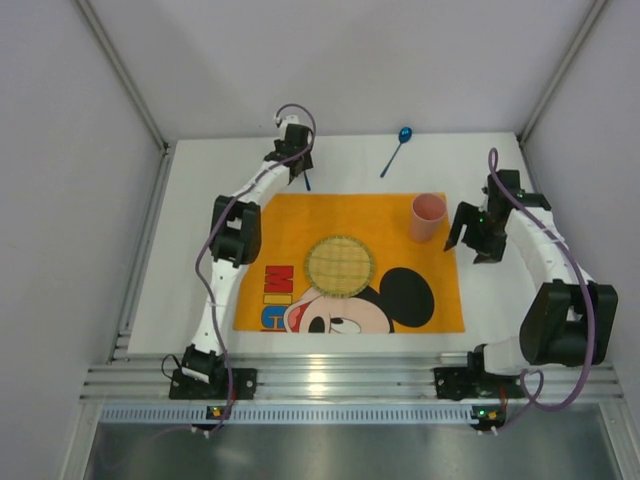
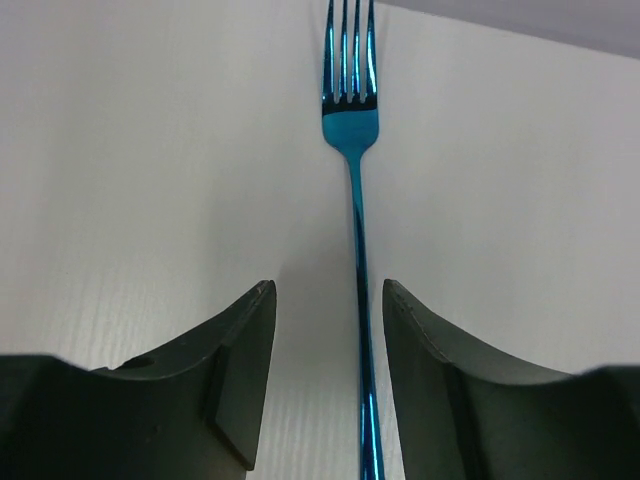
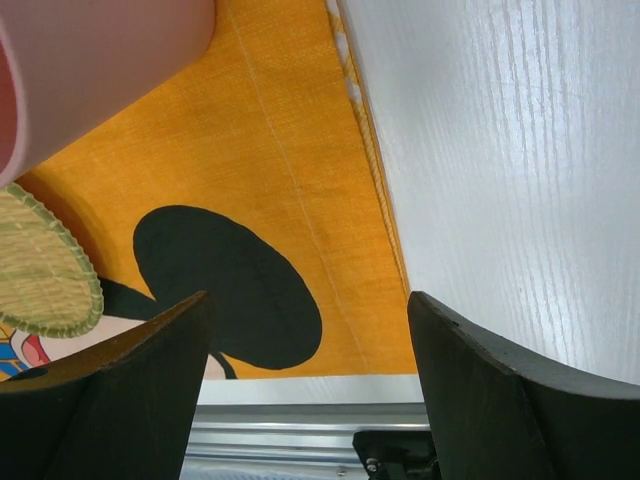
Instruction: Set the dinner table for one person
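Note:
The left gripper moves down slightly and to the right in the left wrist view next. The fork's handle (image 1: pixel 306 175) (image 2: pixel 363 302) sits off-center between its open fingers.
The white dinner table (image 1: pixel 190 250) carries an orange Mickey Mouse placemat (image 1: pixel 300 215). A round woven straw mat (image 1: pixel 339 265) lies at the placemat's middle, and a pink cup (image 1: pixel 428 217) stands on its far right corner. A blue fork (image 2: pixel 350 120) lies flat on the table behind the placemat. My left gripper (image 2: pixel 328 300) is open, low over the fork, with its handle between the jaws, nearer the right one. In the top view the left gripper (image 1: pixel 297 173) hides most of the fork (image 1: pixel 306 183). My right gripper (image 1: pixel 468 248) is open and empty, just right of the cup.
A blue spoon (image 1: pixel 395 152) lies on the table at the back, right of the fork. The silver rail (image 1: pixel 340 380) runs along the near edge. Grey walls close in the back and both sides. The right wrist view shows the cup (image 3: pixel 90 70) and the placemat's right edge (image 3: pixel 375 190).

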Tool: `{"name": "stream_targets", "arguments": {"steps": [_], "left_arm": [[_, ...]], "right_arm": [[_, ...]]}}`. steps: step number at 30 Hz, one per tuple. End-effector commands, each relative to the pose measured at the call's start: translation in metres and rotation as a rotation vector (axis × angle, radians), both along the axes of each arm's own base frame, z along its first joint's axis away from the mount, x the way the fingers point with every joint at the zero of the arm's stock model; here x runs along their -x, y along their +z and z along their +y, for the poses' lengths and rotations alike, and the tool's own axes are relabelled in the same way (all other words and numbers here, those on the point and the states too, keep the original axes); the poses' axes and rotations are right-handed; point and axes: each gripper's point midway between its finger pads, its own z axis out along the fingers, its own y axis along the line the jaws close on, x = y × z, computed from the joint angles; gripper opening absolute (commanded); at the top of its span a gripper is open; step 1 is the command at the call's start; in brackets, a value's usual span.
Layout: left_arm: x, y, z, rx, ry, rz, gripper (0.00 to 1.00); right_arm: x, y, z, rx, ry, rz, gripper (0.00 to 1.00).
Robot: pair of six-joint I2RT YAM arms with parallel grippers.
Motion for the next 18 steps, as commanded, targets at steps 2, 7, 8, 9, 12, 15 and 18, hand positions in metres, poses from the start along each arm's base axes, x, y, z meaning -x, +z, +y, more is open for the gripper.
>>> {"name": "stream_targets", "arguments": {"steps": [2, 7, 8, 9, 12, 15, 18], "left_arm": [[-0.021, 0.062, 0.001, 0.06, 0.044, -0.155, 0.52], [-0.019, 0.037, -0.015, 0.002, 0.004, -0.097, 0.5], [-0.017, 0.026, -0.014, -0.011, 0.003, -0.064, 0.5], [-0.01, 0.011, -0.016, -0.015, -0.022, 0.003, 0.49], [-0.008, -0.011, -0.009, 0.035, -0.019, 0.075, 0.4], [0.001, -0.031, 0.006, 0.067, -0.023, 0.158, 0.38], [0.006, -0.034, -0.004, 0.039, -0.08, 0.173, 0.43]], "right_arm": [[0.006, 0.011, -0.008, 0.019, -0.037, -0.04, 0.79], [0.01, 0.011, -0.011, 0.028, -0.048, -0.038, 0.79], [0.011, 0.012, -0.011, 0.028, -0.047, -0.038, 0.79], [0.013, 0.012, -0.013, 0.03, -0.052, -0.035, 0.79], [0.015, 0.012, -0.016, 0.031, -0.056, -0.04, 0.79], [0.017, 0.012, -0.016, 0.014, -0.059, -0.039, 0.79], [0.017, 0.01, -0.015, -0.007, -0.061, -0.032, 0.79]]}}
